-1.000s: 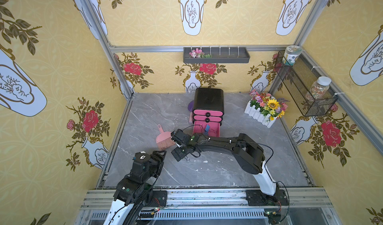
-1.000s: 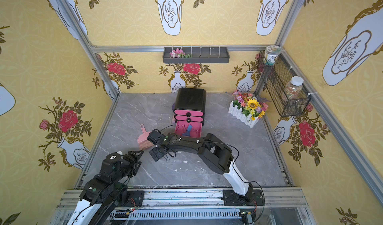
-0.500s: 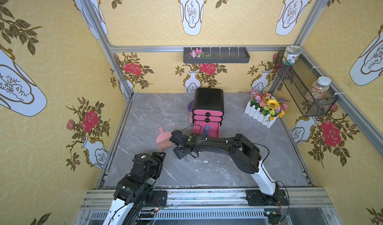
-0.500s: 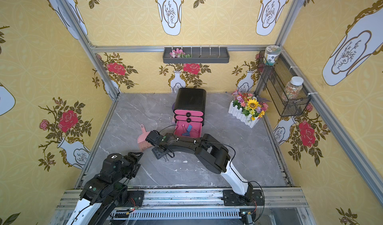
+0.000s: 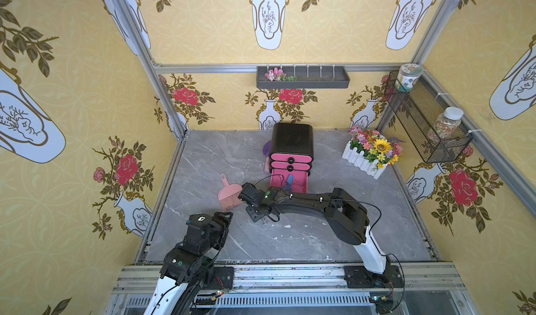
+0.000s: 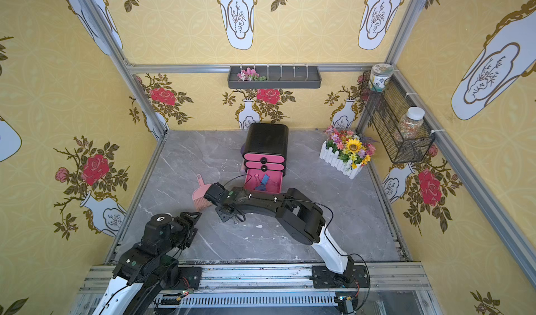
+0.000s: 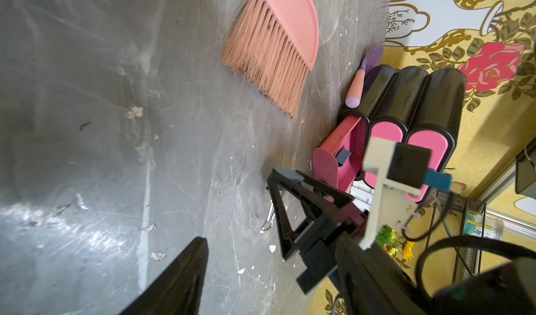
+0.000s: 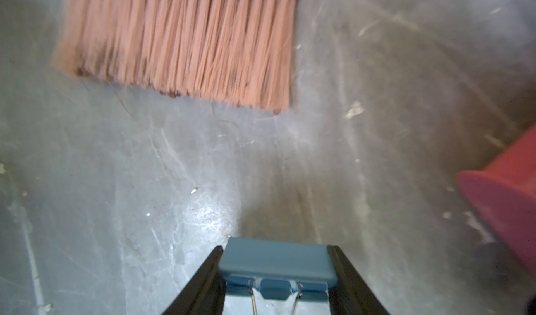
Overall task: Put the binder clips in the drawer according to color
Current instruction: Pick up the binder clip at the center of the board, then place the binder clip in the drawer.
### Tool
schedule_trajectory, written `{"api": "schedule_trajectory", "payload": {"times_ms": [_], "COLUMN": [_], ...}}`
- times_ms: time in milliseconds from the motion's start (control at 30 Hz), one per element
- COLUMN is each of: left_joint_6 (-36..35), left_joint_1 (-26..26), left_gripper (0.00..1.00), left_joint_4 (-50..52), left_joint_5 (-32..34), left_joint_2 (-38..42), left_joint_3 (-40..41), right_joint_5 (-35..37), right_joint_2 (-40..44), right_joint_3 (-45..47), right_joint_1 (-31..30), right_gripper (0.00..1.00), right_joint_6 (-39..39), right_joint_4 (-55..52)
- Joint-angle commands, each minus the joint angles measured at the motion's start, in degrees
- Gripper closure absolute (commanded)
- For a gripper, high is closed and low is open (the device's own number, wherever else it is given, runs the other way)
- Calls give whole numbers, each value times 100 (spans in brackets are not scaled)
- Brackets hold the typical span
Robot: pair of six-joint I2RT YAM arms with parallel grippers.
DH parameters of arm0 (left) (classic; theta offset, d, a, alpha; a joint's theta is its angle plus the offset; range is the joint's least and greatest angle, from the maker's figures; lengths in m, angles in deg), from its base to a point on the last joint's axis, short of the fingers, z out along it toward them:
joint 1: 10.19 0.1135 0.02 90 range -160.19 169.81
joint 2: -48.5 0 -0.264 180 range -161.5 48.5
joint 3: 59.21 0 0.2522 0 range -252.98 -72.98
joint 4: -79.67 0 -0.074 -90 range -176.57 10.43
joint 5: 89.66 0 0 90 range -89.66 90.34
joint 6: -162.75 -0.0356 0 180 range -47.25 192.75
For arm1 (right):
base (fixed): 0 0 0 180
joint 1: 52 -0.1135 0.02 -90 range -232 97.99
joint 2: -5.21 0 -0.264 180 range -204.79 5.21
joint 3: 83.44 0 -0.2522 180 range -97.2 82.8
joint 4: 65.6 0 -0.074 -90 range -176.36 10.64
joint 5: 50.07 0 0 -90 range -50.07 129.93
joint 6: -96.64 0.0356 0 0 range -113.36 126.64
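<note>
My right gripper raises the teal clip outward over the rim of the open bottom drawer [image 5: 303, 183] next and releases it inside, where similar blue clips lie.
A teal binder clip [image 8: 277, 262] sits between the fingertips of my right gripper [image 8: 276, 248], which is shut on it low over the grey table. In both top views this gripper [image 5: 256, 212] [image 6: 224, 212] is just right of the brush bristles, in front of the drawer cabinet [image 5: 292, 142]. The bottom pink drawer [image 5: 303, 183] is pulled open with blue binder clips [image 5: 289, 180] inside. The two upper drawers are closed. The left wrist view shows the held clip [image 7: 290, 175] and its wire handle [image 7: 268, 220]. My left gripper [image 5: 224, 216] hangs open and empty near the front left.
A pink hand brush [image 5: 229, 194] lies left of the right gripper. A purple and pink tool [image 7: 361, 81] lies against the cabinet's left side. A flower box [image 5: 371, 154] stands at the back right. A wire basket [image 5: 420, 125] with jars hangs on the right wall.
The right gripper's jaws have closed from wide open onto the teal clip, staying in about the same spot. The left arm has hardly moved.
</note>
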Motion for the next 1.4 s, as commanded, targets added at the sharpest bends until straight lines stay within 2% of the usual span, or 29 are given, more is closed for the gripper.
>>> {"api": "schedule_trajectory", "payload": {"times_ms": [0, 333, 600, 900, 1000, 1200, 1367], "left_joint_6": [-50, -150, -177, -248, -257, -248, -255], "left_joint_1": [5, 6, 10, 9, 8, 9, 8], "left_gripper": [24, 25, 25, 25, 25, 25, 25], "left_joint_4": [-313, -996, -1504, -1693, -1720, -1739, -1743], "left_joint_5": [-106, -320, -572, -658, -675, -694, -704], "left_joint_2": [-109, -623, -957, -1173, -1200, -1186, -1160], "left_joint_3": [61, 134, 294, 312, 321, 348, 356], "right_joint_5": [323, 488, 979, 1482, 1585, 1847, 1898], "right_joint_2": [299, 666, 414, 373, 373, 469, 665], "right_joint_3": [93, 84, -188, 110, 231, 486, 591], "right_joint_1": [225, 1170, 1252, 1244, 1238, 1148, 1079], "right_gripper": [51, 52, 52, 49, 43, 19, 12], "right_joint_6": [-97, -662, -1618, -2397, -2550, -2695, -2491], "right_joint_4": [-62, 61, 277, 718, 820, 1022, 1023]}}
